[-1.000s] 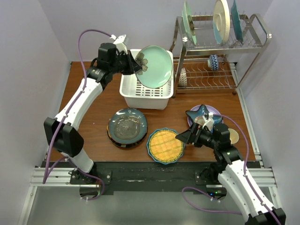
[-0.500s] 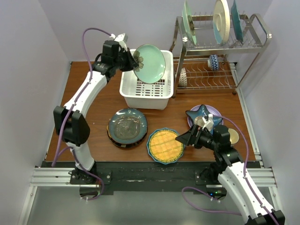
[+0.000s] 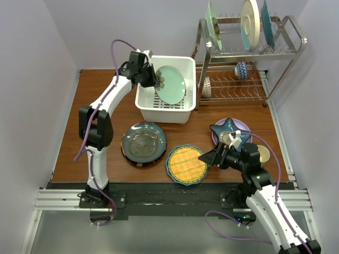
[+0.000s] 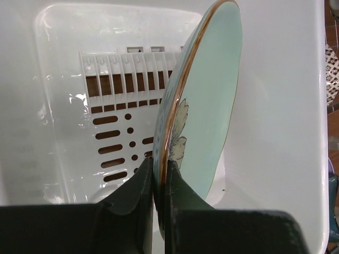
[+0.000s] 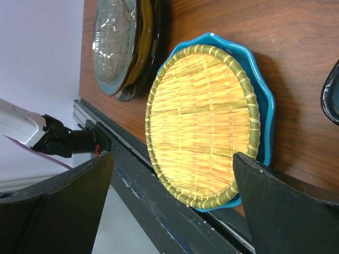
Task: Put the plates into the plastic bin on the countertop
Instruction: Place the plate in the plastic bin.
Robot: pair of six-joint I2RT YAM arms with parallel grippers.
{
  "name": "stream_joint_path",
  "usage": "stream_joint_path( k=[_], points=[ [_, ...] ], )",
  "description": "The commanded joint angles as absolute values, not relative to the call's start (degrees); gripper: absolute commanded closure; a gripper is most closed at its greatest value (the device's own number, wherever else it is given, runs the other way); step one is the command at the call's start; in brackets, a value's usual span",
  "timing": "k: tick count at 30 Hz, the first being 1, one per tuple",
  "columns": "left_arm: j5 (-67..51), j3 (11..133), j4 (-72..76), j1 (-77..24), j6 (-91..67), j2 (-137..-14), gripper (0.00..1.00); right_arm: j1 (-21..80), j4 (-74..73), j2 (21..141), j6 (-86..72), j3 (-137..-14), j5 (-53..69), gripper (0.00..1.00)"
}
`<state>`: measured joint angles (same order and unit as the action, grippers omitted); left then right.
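To get the mint plate down toward the bin's slotted bottom, my left gripper should lower it deeper into the white plastic bin (image 3: pixel 164 110) first.
A mint plate with a flower (image 3: pixel 172 84) stands on edge inside the white plastic bin (image 3: pixel 164 110), low over its slotted floor. My left gripper (image 3: pixel 154 79) is shut on the plate's rim. In the left wrist view both fingers pinch the gold-edged rim of the plate (image 4: pixel 209 100) at the gripper (image 4: pixel 160 177), with the bin wall (image 4: pixel 280 106) to the right. My right gripper (image 3: pixel 204 155) hangs open over a yellow woven plate (image 5: pixel 201 121) that lies on a blue plate (image 5: pixel 266 100). A dark teal plate stack (image 3: pixel 143 143) and a blue star-shaped plate (image 3: pixel 226 128) lie on the countertop (image 3: pixel 106 127).
A metal wire rack (image 3: pixel 275 47) stands at the back right and holds three large upright plates and a small mug (image 3: pixel 241 70). A black rail (image 3: pixel 169 193) runs along the near edge. A small cream dish (image 3: pixel 263 154) lies by my right arm.
My left arm has lowered the mint plate from above the bin's rim into the bin, turning it more on edge. The right arm has hardly moved.
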<state>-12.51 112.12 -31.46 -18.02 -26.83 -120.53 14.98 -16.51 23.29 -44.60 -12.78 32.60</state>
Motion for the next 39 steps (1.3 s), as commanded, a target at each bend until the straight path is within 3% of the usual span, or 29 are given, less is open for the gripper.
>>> stream_joint_path(
  k=[1, 28, 32, 39],
  points=[
    [-16.61, 121.10, -28.47, -17.58, -25.49, -121.28, 1.00, 14.94, -17.05, 22.94, -44.74, -12.48, 33.75, 0.01],
    [-18.99, 125.77, -37.53, -17.58, -20.22, -129.37, 1.00, 14.94, -17.75, 22.50, -45.09, -11.51, 33.84, 0.01],
    [-16.88, 126.39, -39.11, -17.58, -19.07, -130.25, 0.94, 14.94, -17.75, 22.68, -44.91, -11.34, 33.84, 0.01],
    [-11.34, 127.00, -41.39, -17.67, -17.23, -130.17, 0.75, 14.94, -17.23, 23.11, -45.26, -11.16, 33.84, 0.01]
  ],
)
